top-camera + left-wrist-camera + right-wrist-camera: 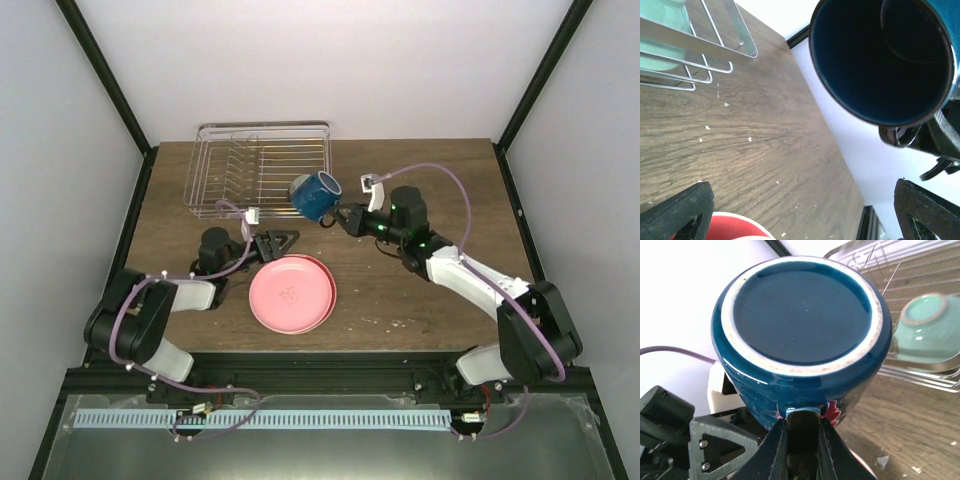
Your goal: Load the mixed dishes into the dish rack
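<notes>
The right gripper swings outward over the rack's bare back corner (304, 154) next, past the bowl. Then it lowers the cup with its opening down and releases it.
The dark blue cup (316, 194) hangs tilted in the air just off the dish rack's (262, 168) right front corner. My right gripper (334, 214) is shut on its handle. In the right wrist view the cup's base (800, 310) faces me, with the handle pinched between the fingers (771, 450). My left gripper (285, 241) stands open below the cup, nothing between its fingers (682, 212), and looks up into the cup's mouth (880, 65). The pink plate (292, 292) lies flat on the table. A pale mint-green bowl (927, 327) sits upside down in the rack.
The silver wire rack (705, 47) stands at the table's back left against the white wall. A plate's red, white-rimmed edge (735, 227) shows just under the left gripper. Black frame posts run along both sides of the wooden table (400, 290).
</notes>
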